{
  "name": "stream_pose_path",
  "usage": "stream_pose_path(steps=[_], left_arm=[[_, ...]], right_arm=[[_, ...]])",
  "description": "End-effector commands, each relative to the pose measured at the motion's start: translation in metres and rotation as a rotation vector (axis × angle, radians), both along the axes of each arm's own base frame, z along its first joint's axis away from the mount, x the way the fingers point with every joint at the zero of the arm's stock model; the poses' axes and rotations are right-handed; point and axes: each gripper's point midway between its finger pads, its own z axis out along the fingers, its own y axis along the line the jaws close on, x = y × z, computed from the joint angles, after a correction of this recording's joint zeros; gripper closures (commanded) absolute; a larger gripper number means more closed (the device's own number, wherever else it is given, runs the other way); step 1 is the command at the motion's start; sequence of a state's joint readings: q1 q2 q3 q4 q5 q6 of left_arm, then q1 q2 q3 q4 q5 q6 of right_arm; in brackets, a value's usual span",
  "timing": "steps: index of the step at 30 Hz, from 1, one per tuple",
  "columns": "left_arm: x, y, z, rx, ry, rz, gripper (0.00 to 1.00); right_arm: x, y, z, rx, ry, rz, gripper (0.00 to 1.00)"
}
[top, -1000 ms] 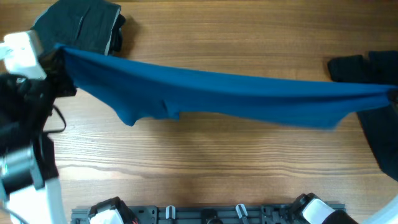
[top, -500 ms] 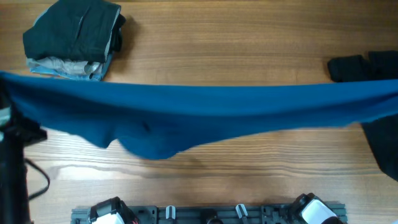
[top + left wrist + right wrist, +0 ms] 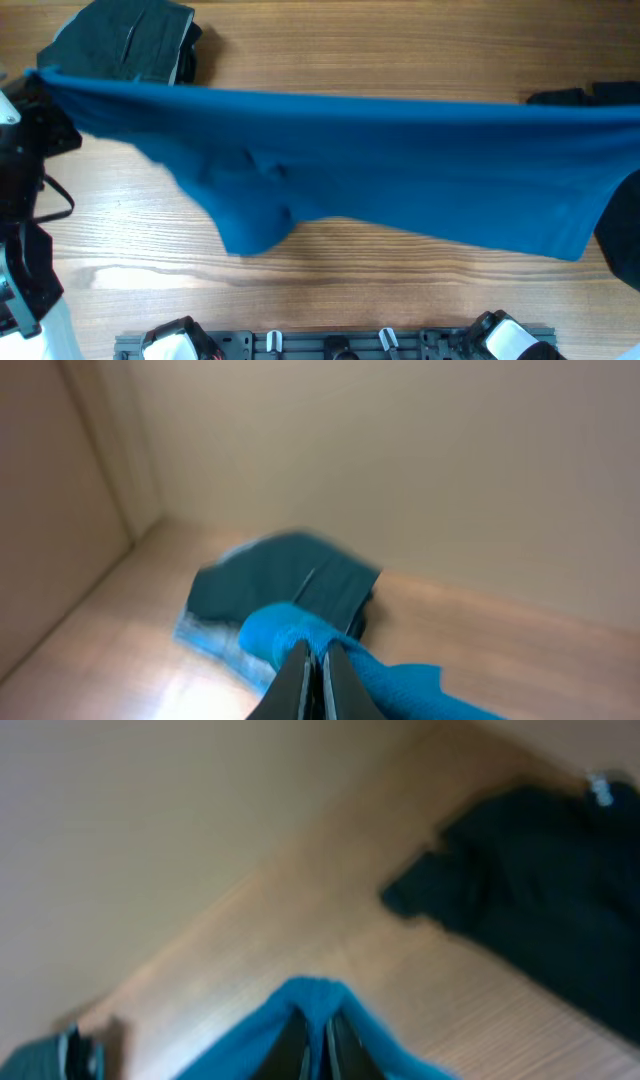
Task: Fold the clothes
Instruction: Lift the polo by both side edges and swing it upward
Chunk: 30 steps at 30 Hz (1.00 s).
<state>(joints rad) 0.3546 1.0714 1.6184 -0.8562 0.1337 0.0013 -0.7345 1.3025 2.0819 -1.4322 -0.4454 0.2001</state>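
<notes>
The bare tabletop [image 3: 235, 50] [image 3: 415, 610] beside the stack is below my left gripper, to the right in the overhead view, so I need to lower the hanging corner outward onto it with that gripper and let go.
The clothes, a royal-blue shirt [image 3: 400, 160], hang stretched in the air across the whole table, top edge taut from left to right and the body sagging below it. My left gripper [image 3: 42, 88] holds the shirt's left end. In the left wrist view this gripper [image 3: 318, 662] is shut, with blue fabric [image 3: 290, 628] bunched between its fingers. My right gripper [image 3: 318, 1028] is likewise shut on a peak of blue fabric [image 3: 315, 992]. It lies beyond the right edge of the overhead view.
A folded stack of dark and pale garments [image 3: 125, 40] sits at the far left corner, also visible as the stack [image 3: 285, 582]. A plain black garment [image 3: 600, 98] lies at the right, seen as the black garment [image 3: 540, 890]. The arm bases [image 3: 330, 345] line the near edge.
The shirt went from a narrow band to a wide hanging sheet. Its top edge dipped toward the near side, then swung back toward the far side. The left arm stayed in view.
</notes>
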Motion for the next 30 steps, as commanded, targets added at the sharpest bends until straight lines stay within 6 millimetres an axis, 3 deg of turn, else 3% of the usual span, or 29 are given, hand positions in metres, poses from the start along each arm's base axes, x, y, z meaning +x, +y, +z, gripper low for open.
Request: stream_pose_path(steps=[1,4,7,12,16,20,24,30], left_arm=[[-0.001,-0.002,0.03,0.03,-0.11,-0.014,0.96],[0.006,-0.002,0.03,0.032,-0.11,-0.026,0.96],[0.007,-0.011,0.027,0.055,-0.095,-0.092,0.96],[-0.035,-0.025,0.044,0.08,-0.136,-0.079,0.96],[-0.078,-0.022,0.064,0.165,-0.204,0.022,0.96],[-0.089,-0.024,0.071,0.18,-0.234,0.034,0.96],[-0.067,-0.023,0.056,0.149,-0.173,-0.007,0.96],[0.023,-0.03,-0.017,-0.014,0.073,-0.217,0.96]], right_arm=[[0.022,-0.016,0.019,-0.072,-0.086,0.028,0.96],[0.032,-0.018,0.013,-0.051,-0.078,0.057,0.96],[0.03,-0.005,0.004,-0.012,-0.049,0.121,0.96],[-0.007,0.009,-0.003,0.006,0.026,0.033,0.95],[-0.033,0.016,0.0,0.014,0.038,-0.066,0.96],[-0.045,0.026,-0.005,0.035,0.061,-0.077,0.96],[-0.04,0.013,-0.015,0.044,0.109,-0.104,0.96],[0.002,-0.019,-0.058,0.16,0.251,-0.083,0.95]])
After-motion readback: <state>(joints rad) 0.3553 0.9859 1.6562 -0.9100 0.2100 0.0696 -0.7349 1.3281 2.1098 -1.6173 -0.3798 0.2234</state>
